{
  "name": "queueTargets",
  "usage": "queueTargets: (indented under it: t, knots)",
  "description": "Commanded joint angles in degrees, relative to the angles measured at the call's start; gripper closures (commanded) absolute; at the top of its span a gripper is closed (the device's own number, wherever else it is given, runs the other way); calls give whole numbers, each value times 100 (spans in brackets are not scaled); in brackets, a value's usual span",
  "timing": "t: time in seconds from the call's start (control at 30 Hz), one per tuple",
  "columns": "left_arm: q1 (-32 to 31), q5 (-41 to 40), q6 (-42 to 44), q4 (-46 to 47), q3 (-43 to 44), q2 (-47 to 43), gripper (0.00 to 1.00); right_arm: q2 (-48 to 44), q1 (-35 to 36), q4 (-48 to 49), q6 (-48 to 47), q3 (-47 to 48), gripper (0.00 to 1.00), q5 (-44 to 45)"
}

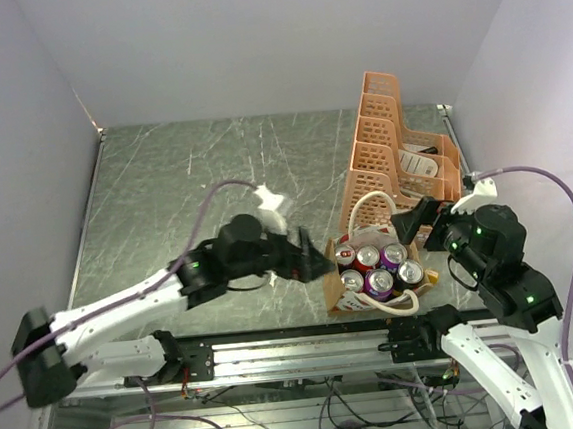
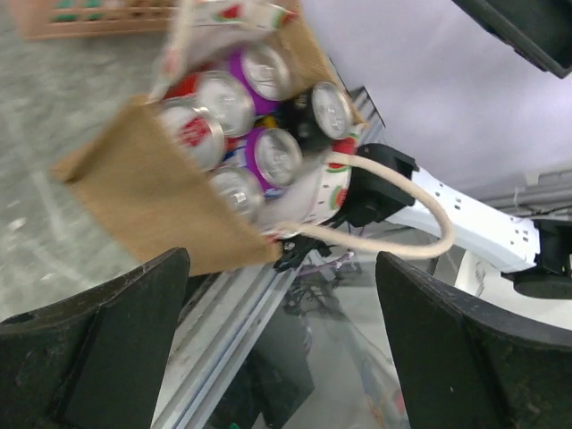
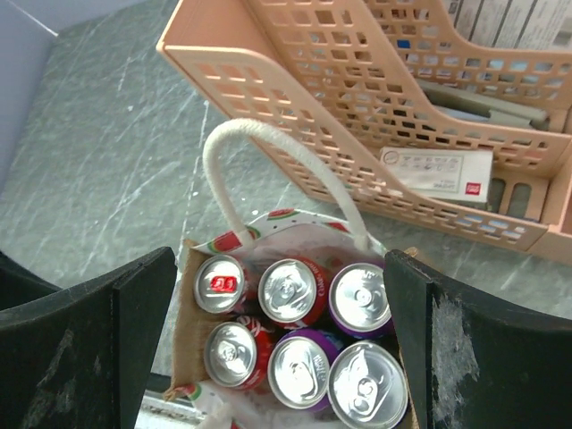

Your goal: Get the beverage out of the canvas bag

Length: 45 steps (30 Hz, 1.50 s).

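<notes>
My left gripper will next cross the bag's side and go down around the red-tabbed can, whose uncovered top is to its right in the top view.
The canvas bag (image 1: 335,288) stands at the table's near edge, tan-brown with white loop handles and watermelon-print sides. It holds several upright beverage cans (image 1: 378,270), red and purple. My left gripper (image 1: 314,262) is open and empty, just left of the bag. In the left wrist view (image 2: 281,340) the bag's tan side (image 2: 152,192) is ahead of the fingers, not between them. My right gripper (image 1: 416,225) is open and empty, above the bag's far right corner. In the right wrist view (image 3: 281,331) the cans (image 3: 290,290) and the bag (image 3: 188,340) lie below the spread fingers.
An orange plastic lattice rack (image 1: 391,145) with papers stands just behind the bag, and shows in the right wrist view (image 3: 375,107). The bag's far handle (image 3: 241,170) leans toward it. The table's metal front rail (image 1: 298,349) runs right below the bag.
</notes>
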Motion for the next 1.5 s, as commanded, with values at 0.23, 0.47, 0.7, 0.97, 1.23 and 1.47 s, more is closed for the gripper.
queueTargets:
  t: [0.23, 0.47, 0.7, 0.97, 1.23, 1.47]
  knots:
    - [-2125, -2660, 1752, -1343, 3063, 3193, 20, -1065, -59, -336, 572, -122, 6, 384]
    - [-2247, -3036, 1903, -1385, 3490, 3775, 24, -1796, -56, -196, 651, -266, 8, 687]
    - [-2275, -3450, 1937, -1926, 3856, 4170, 22, -1845, -59, -172, 646, -350, 8, 584]
    - [-2442, -3949, 1872, -2275, 3841, 4120, 22, -1769, -58, -84, 639, -440, 8, 490]
    - [-2456, -4483, 1716, -2798, 3834, 4001, 22, -1787, -57, -50, 648, -449, 8, 500]
    - [-2457, -4813, 1548, -2652, 3479, 3987, 16, -1672, -56, -32, 617, -427, 8, 465]
